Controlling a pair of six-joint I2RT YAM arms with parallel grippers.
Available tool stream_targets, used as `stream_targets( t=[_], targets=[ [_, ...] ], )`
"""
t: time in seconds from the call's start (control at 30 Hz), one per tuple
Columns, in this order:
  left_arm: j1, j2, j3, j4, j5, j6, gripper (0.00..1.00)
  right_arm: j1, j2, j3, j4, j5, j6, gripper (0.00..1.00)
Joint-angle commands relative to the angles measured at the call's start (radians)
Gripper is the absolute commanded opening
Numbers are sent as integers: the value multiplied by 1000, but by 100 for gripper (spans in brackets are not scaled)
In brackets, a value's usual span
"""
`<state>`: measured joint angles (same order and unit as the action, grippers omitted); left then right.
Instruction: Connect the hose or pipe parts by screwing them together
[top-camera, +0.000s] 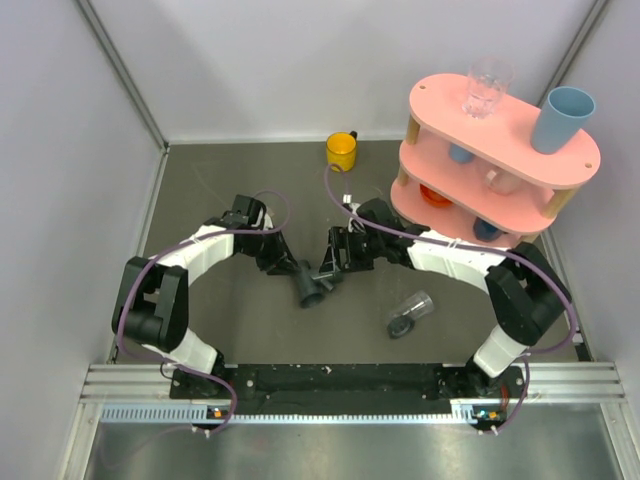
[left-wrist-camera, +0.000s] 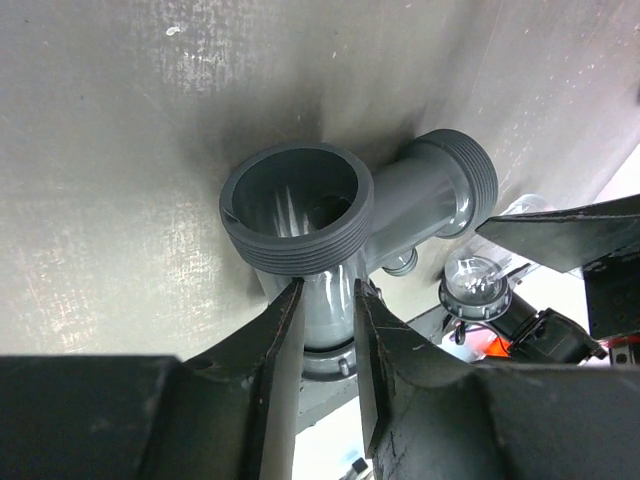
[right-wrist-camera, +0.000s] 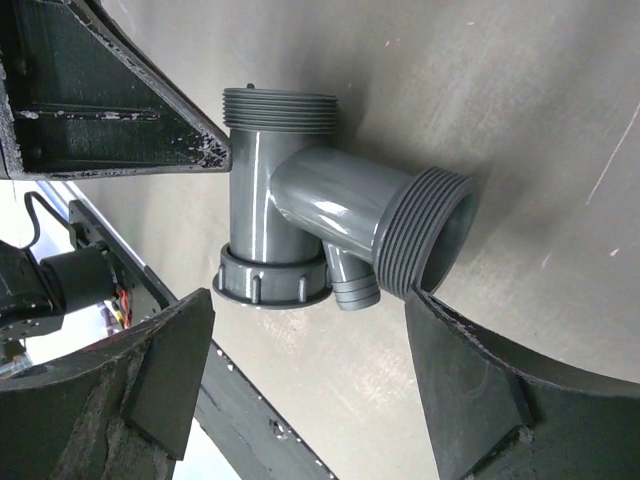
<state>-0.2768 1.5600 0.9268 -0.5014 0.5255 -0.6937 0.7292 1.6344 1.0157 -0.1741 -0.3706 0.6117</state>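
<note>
My right gripper is to move toward my left gripper next, with one finger inside the rim of the angled end and the other finger outside it.
A dark grey T-shaped pipe fitting (top-camera: 311, 285) lies on the table between the two arms. My left gripper (top-camera: 290, 268) is shut next to its straight stem, just below a threaded round end (left-wrist-camera: 296, 210), not holding it; both fingers (left-wrist-camera: 280, 340) are on the same side of the stem. From the right, my right gripper (top-camera: 335, 263) stands open around the fitting (right-wrist-camera: 300, 225), gripping nothing. Its right fingertip (right-wrist-camera: 425, 310) sits right at the rim of the angled threaded end. The short clear tubular piece with a grey collar (top-camera: 410, 313) lies on its side to the right, apart from both grippers, and also shows as the clear piece (left-wrist-camera: 474, 280).
A pink three-level shelf (top-camera: 520, 150) stands at the back right, holding a clear glass (top-camera: 487, 88), a blue cup (top-camera: 562, 118) and more cups below. A yellow cup (top-camera: 342, 151) sits near the back wall. Walls close in both sides.
</note>
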Motion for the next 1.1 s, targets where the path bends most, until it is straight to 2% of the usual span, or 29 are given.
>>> stream_targets(
  t=[0.0,0.23,0.53,0.67,0.8,0.9,0.93,0.97,1.0,1.03,1.07],
  targets=[
    [-4,-31,27,-35,-38,25,32,-20,-4,26,7,-33,-67,77],
    [-4,-57,73,-117,-97,74,36,-34,39,37,13,-71,-93,79],
    [-5,-43,34,-112,-93,74,38,-34,79,-28,235,-198,-33,77],
    [-5,-40,20,-108,-96,77,39,-34,107,-42,323,-275,-3,57],
    [-7,-34,0,-92,-79,77,39,-36,122,-65,392,-303,37,55],
    [-7,-43,-20,-81,-70,69,39,-34,125,-72,420,-297,62,44],
    [-7,-47,-22,-80,-68,68,39,-34,125,-71,421,-295,65,38],
    [-7,-51,-22,-84,-61,68,39,-34,119,-62,386,-289,62,23],
    [-7,-60,-14,-89,-56,71,41,-34,114,-48,349,-269,56,14],
    [-6,-67,-3,-101,-55,77,43,-36,111,-34,311,-261,24,1],
    [-5,-74,26,-130,-55,80,49,-36,102,-2,258,-252,8,0]
  ],
)
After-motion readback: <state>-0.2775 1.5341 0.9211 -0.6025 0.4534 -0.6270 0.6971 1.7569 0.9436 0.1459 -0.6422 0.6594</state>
